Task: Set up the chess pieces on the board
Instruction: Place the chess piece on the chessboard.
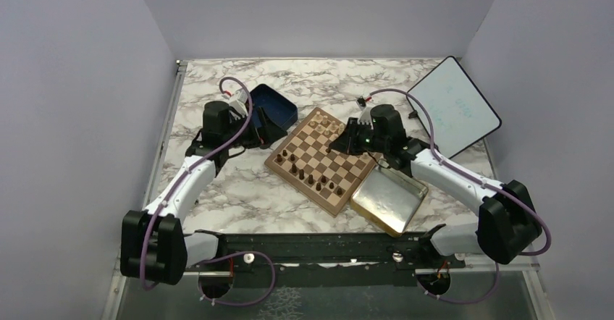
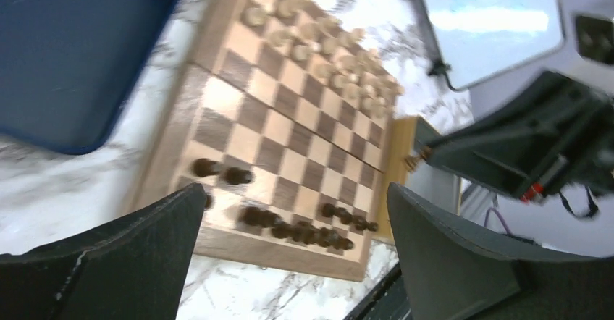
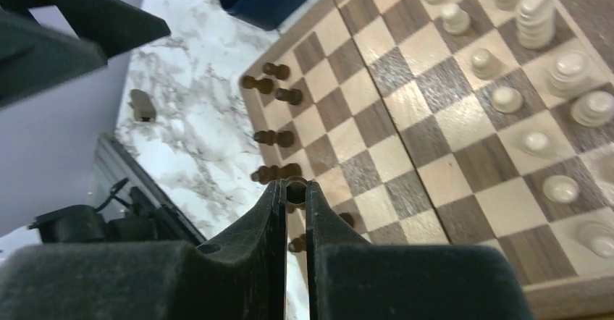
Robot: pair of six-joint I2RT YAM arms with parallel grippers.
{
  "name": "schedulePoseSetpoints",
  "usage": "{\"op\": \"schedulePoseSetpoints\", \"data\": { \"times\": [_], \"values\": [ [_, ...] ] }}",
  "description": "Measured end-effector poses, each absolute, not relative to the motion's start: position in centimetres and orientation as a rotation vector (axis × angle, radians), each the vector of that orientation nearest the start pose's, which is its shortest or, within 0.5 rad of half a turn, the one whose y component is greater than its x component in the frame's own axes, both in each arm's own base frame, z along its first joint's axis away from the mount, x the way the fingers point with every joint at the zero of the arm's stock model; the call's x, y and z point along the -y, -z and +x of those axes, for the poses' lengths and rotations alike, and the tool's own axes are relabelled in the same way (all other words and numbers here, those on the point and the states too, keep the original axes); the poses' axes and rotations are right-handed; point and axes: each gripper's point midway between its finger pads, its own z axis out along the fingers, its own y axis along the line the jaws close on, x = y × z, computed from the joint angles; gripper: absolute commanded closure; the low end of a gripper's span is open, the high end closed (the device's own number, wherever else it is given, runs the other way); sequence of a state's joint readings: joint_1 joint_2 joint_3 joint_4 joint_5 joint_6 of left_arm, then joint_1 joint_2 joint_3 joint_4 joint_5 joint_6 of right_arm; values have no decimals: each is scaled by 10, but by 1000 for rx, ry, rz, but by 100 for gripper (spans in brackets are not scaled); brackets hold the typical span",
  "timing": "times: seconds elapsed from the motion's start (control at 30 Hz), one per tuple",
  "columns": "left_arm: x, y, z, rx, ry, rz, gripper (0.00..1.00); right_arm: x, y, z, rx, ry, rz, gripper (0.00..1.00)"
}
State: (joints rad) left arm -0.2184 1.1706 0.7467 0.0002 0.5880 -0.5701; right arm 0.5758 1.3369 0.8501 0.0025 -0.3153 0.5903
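Note:
My right gripper needs to go back and down next and let go at a vacant light square (image 1: 316, 172) (image 3: 333, 187) in the front row of the dark pieces, which is below and back from my gripper.
The board (image 1: 340, 162) lies at the table's middle, turned cornerwise. Dark chess pieces (image 1: 310, 179) stand in rows along its near-left side, and the left wrist view shows the same dark chess pieces (image 2: 289, 227). My right gripper (image 3: 293, 190) hangs over that side, shut on one dark chess piece (image 3: 295, 187) pinched at its fingertips. In the top view the right gripper (image 1: 339, 145) is above the board's centre. My left gripper (image 2: 295, 193) is wide open and empty, off the board's left corner. From above, the left gripper (image 1: 264, 133) is beside the blue box.
Pale chessmen (image 3: 536, 16) fill the board's far side. A dark blue box (image 1: 274, 106) sits left of the board, a gold-rimmed tray (image 1: 389, 197) by its right corner, a white tablet (image 1: 454, 106) at the back right. A small grey object (image 3: 143, 105) lies on the marble.

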Motion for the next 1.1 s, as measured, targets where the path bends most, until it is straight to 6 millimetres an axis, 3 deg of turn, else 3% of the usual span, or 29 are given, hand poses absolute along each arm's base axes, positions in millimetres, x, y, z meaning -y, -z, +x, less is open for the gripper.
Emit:
{"op": "schedulePoseSetpoints", "data": {
  "times": [0.17,0.33,0.47,0.7,1.1],
  "values": [
    [154,-162,328,-2232,977,-97,1,-266,-149,286,-2252,-879,-220,91],
    [122,-154,342,-2289,821,-224,1,-266,-138,277,-2283,-779,-294,91],
    [98,-149,344,-2304,695,-316,1,-276,-137,274,-2280,-717,-371,91],
    [86,-146,325,-2293,611,-323,1,-293,-127,270,-2270,-632,-475,91],
    [84,-145,324,-2294,602,-317,1,-312,-101,266,-2285,-510,-579,88]
  ]
}}
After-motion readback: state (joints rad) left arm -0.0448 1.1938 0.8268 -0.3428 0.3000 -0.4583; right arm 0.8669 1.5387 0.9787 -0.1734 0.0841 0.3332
